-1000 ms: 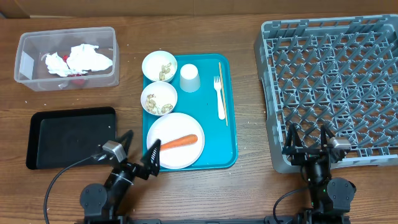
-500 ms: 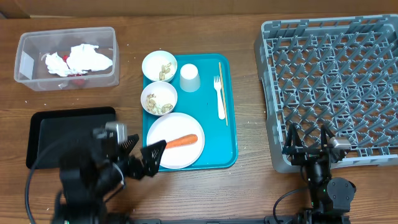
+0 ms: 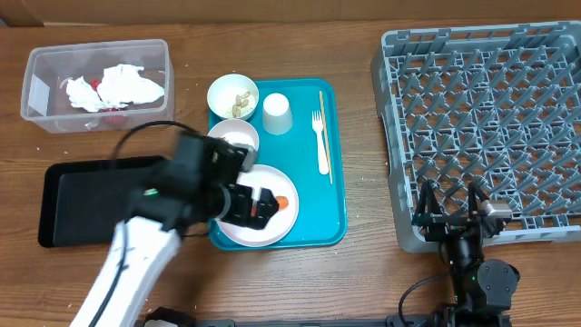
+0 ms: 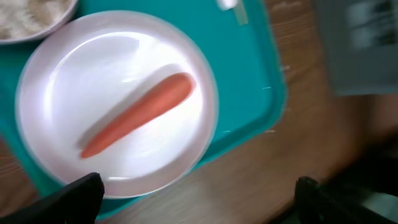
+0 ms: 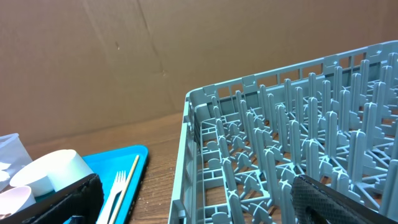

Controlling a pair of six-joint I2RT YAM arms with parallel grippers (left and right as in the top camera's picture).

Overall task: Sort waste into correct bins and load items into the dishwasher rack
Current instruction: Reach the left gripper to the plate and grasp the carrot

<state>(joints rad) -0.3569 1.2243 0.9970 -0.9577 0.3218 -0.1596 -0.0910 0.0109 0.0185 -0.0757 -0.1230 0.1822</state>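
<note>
The carrot lies slanted to the left gripper's wide-open fingers, so the gripper will next lower and turn to close across the carrot's middle (image 4: 138,116) on the large white plate (image 4: 68,74).
An orange carrot (image 4: 137,115) lies on the large white plate (image 4: 68,74) on the teal tray (image 3: 318,195). My left gripper (image 3: 260,204) hovers open over the plate and covers most of the carrot (image 3: 285,201) in the overhead view. In the left wrist view its dark fingertips (image 4: 71,198) stand wide apart at the plate's near edge, holding nothing. Two small bowls (image 3: 233,95) (image 3: 238,136) hold beige bits. The cup (image 3: 277,113) and fork (image 3: 320,141) lie on the tray. My right gripper (image 3: 449,207) rests open at the grey rack's (image 3: 490,118) front edge.
The black tray (image 3: 91,200) lies left of my left arm. The clear tub (image 3: 36,86) at the back left holds white crumpled paper (image 3: 123,86). A thin wooden stick (image 3: 328,136) lies beside the fork. The right wrist view shows the rack (image 5: 280,155), cup (image 5: 53,171) and fork (image 5: 118,186).
My left arm has risen from the table's front edge and swung forward and right, so its open gripper now hangs over the plate and carrot. The right arm has not moved.
</note>
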